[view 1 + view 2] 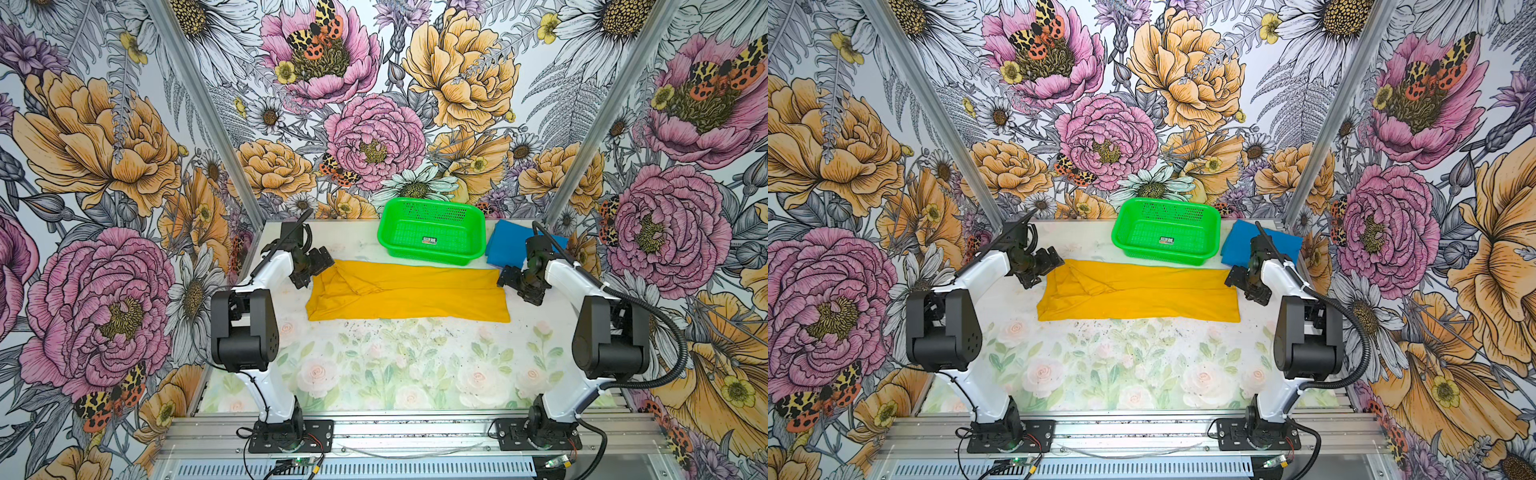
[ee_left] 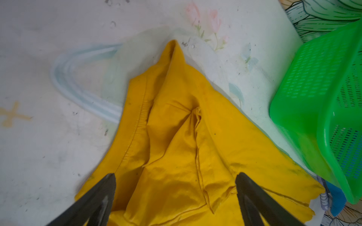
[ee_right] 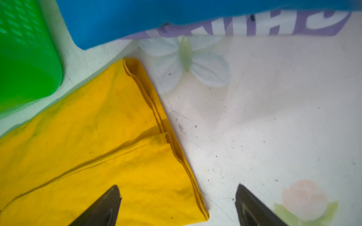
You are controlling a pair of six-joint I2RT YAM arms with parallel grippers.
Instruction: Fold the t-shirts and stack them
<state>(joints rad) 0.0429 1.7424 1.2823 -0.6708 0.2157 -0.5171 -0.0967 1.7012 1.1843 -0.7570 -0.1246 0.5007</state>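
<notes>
I should next move my left gripper back and down to close on the t-shirt's rumpled end's near yellow corner (image 1: 312,316), which is below it and nearer my base.
The mustard-yellow t-shirt (image 1: 407,295) (image 1: 1138,297) lies on the table folded into a long band, with rumpled sleeve folds at its left end (image 2: 176,117). My left gripper (image 1: 316,271) (image 1: 1049,267) (image 2: 175,175) hovers open over that left end, nothing between its fingers. At the shirt's layered right edge (image 3: 98,127) my right gripper (image 1: 509,283) (image 1: 1236,279) (image 3: 178,186) is open, one finger over the cloth and one over bare table. The bright blue t-shirt (image 1: 509,245) (image 1: 1239,245) (image 3: 137,17) lies folded at the back right, behind the right gripper.
A green perforated basket (image 1: 430,254) (image 1: 1167,250) (image 2: 313,88) (image 3: 23,58) stands empty at the back centre, just behind the yellow shirt. Purple cloth with white lettering (image 3: 254,27) shows under the blue shirt. Flowered walls close in the left, right and back.
</notes>
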